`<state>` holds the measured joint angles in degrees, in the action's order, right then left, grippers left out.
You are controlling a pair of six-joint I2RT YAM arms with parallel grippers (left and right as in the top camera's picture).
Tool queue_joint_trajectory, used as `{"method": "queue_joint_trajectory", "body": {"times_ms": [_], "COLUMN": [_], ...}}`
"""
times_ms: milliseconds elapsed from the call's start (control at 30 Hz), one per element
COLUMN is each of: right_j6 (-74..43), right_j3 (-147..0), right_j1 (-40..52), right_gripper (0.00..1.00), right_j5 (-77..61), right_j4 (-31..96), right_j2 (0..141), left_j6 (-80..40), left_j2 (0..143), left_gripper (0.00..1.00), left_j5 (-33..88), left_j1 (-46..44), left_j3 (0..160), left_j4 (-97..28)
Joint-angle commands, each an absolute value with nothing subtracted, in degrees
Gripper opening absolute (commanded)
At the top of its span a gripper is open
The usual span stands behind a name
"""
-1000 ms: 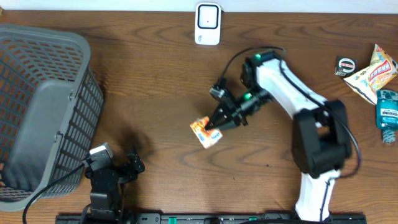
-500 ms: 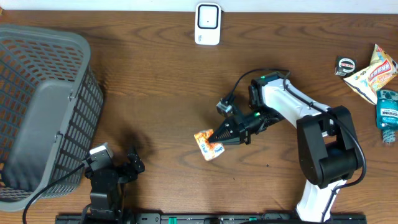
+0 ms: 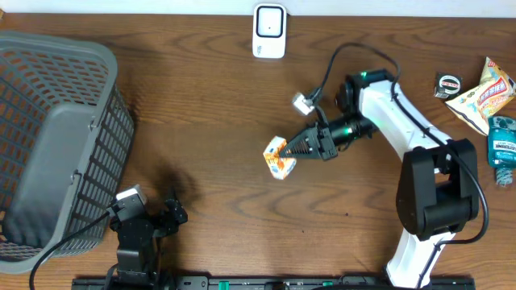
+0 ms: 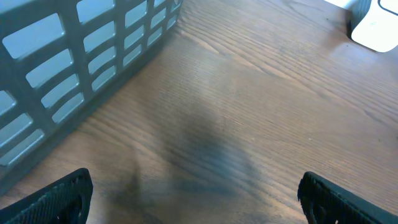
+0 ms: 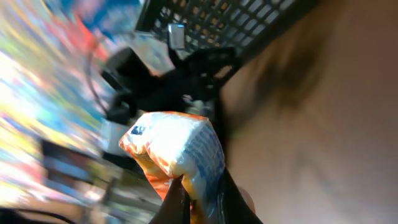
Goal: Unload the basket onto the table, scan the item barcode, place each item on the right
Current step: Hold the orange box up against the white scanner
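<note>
I should next move my right gripper outward over the scanner (image 3: 268, 31), then across and down beside the small black box to let go of the packet, because the wood there is bare.
My right gripper (image 3: 293, 150) is shut on a small orange and white snack packet (image 3: 277, 157), holding it by one edge above the middle of the table. In the right wrist view the packet (image 5: 177, 146) sticks out past the two dark fingers (image 5: 176, 200), which pinch its lower edge, and the picture is blurred. No barcode can be made out on it. A white scanner (image 3: 268, 31) stands at the table's far edge, well beyond the packet. My left gripper (image 3: 142, 229) rests at the near left. Its jaws stand wide open over bare wood (image 4: 199, 198).
A large grey plastic basket (image 3: 56, 145) fills the left side, and its wall (image 4: 81, 56) is close to the left gripper. At the far right lie a snack bag (image 3: 482, 93), a blue bottle (image 3: 501, 149) and a small black box with a round white label (image 3: 446, 83).
The right arm has swung to the right and a little towards the far edge, carrying the packet with it. The left arm has not moved.
</note>
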<state>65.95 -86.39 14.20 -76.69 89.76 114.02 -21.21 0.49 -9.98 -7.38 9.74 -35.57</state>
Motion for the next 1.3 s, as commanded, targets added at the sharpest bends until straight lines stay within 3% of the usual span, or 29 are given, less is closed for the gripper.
{"method": "queue_joint_trajectory", "body": {"times_ms": [0,200,467,733,1067,1267], "right_j6": [57.71,28.21,20.36,22.06,24.73,24.93], "right_j3": [-90.87,-92.07,-92.14,-94.74,-125.12,-132.11], "right_j1": [15.09,18.00,23.46,24.10,23.73,23.62], "right_gripper": [0.02,0.01,0.01,0.01,0.01,0.01], "right_j5": [-67.83,-40.86,-2.44,4.64,10.57,11.27], "right_j4": [79.31,47.44,22.81,5.19,6.13,7.09], "right_j2": [112.71,112.71,113.40,121.34,143.79,148.00], "left_j6": [-21.74,-21.74,-21.74,-21.74,-21.74,-21.74], "left_j2": [0.23,0.23,0.23,0.23,0.23,0.23], "left_gripper": [0.98,0.98,0.98,0.98,0.98,0.98], "left_j5": [-10.57,-10.57,-10.57,-10.57,-10.55,-10.57], "left_j1": [-7.31,-7.31,-7.31,-7.31,-7.29,-7.31], "left_j3": [9.13,9.13,9.13,9.13,9.13,9.13], "left_j4": [-35.99,-36.01,-36.01,-36.01,-36.01,-36.01]}}
